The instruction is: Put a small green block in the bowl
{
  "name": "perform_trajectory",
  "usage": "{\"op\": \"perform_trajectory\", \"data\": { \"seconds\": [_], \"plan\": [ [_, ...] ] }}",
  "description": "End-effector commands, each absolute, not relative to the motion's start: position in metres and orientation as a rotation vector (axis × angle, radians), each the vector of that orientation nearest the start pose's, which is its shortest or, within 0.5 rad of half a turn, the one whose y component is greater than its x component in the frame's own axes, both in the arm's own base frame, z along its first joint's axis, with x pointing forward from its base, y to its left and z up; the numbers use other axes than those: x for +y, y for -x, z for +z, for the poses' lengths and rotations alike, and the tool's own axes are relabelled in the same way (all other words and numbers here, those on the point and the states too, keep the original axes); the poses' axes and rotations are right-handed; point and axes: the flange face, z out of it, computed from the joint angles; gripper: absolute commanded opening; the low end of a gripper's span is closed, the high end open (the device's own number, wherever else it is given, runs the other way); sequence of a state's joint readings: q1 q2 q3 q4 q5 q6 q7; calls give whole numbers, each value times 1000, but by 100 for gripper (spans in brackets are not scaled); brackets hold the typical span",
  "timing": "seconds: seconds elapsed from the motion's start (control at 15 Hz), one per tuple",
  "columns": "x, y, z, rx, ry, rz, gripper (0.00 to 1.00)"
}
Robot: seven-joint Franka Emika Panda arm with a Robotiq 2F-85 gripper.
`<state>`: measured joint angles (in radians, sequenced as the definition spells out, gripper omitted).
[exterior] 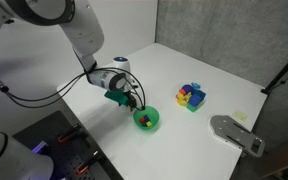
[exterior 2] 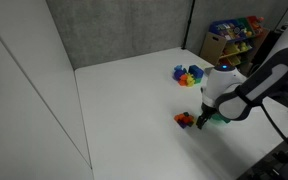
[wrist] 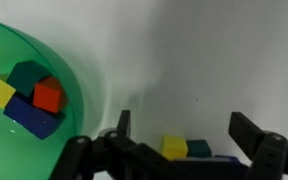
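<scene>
I will move my open gripper from the bowl (exterior: 154, 125) onto the small pile of blocks next, as the pile is still just beside its fingers.
The bright-green bowl (exterior: 154, 125) sits on the white table and shows at the left of the wrist view (wrist: 59, 75). It holds yellow, dark green, red and blue blocks. My gripper (exterior: 132, 101) hangs low just beside the bowl, open, in both exterior views (exterior 2: 203, 119). In the wrist view its fingers (wrist: 182, 122) straddle a yellow block (wrist: 175, 147) and a small green block (wrist: 198, 148) lying on the table, not touching them. In an exterior view a few blocks (exterior 2: 185, 119) lie by the fingers, and the arm hides the bowl.
A colourful cluster of blocks (exterior: 191, 96) lies farther along the table and shows in both exterior views (exterior 2: 189, 75). A grey flat object (exterior: 234, 133) lies near a table corner. A shelf with colourful boxes (exterior 2: 234, 32) stands beyond the table.
</scene>
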<state>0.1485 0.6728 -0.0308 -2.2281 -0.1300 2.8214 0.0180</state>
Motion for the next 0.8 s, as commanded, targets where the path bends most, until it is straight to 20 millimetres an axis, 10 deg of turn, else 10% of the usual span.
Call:
{"op": "perform_trajectory", "data": {
  "seconds": [0.0, 0.73],
  "plan": [
    [69, -523, 50, -348, 3173, 76, 100],
    [79, -555, 43, -359, 3181, -7, 100]
  ]
}}
